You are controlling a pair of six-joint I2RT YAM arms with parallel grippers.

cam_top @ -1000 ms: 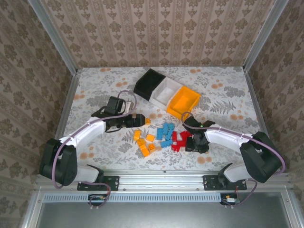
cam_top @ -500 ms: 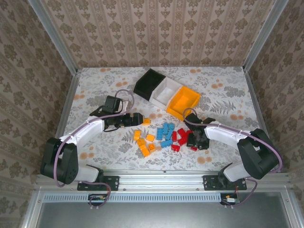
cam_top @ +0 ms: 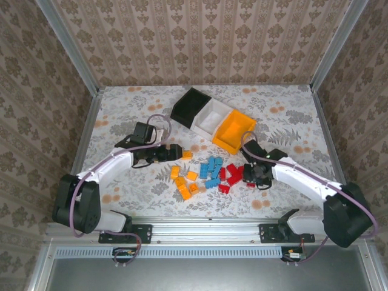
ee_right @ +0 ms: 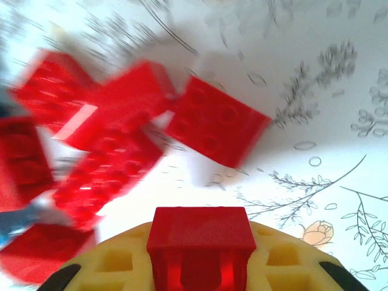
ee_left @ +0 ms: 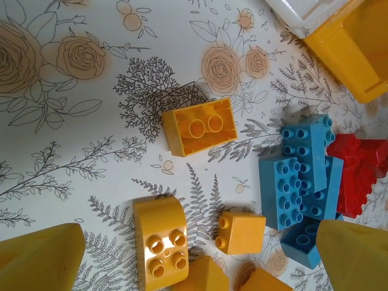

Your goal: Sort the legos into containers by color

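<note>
The orange-yellow bin is empty, so next I should lift my right gripper and carry the red brick outward over the open middle of that bin to release it.
Loose legos lie mid-table in three groups: orange [cam_top: 185, 182], blue [cam_top: 212, 170] and red [cam_top: 230, 176]. My left gripper [cam_top: 174, 151] hangs open at the left edge of the orange group. Between its yellow fingertips [ee_left: 36, 257] lie a curved orange brick [ee_left: 159, 242] and a small orange brick [ee_left: 240, 232]; another orange brick [ee_left: 199, 127] lies farther off. My right gripper [cam_top: 257, 174] sits just right of the red group, shut on a red brick [ee_right: 202, 239]. Blurred red bricks [ee_right: 215, 124] lie below it. Behind stand the black bin [cam_top: 182, 109], white bin [cam_top: 203, 128] and orange-yellow bin [cam_top: 227, 141].
Blue bricks [ee_left: 297, 182] and a red brick [ee_left: 361, 170] crowd the right of the left wrist view, with the orange-yellow bin [ee_left: 357, 48] beyond. Bare floral tabletop [cam_top: 285, 121] lies to the right of the bins. Metal rails bound the table.
My right gripper has drawn away from the red pile, rightward and toward the bins, holding a red brick. The left gripper has barely shifted.
</note>
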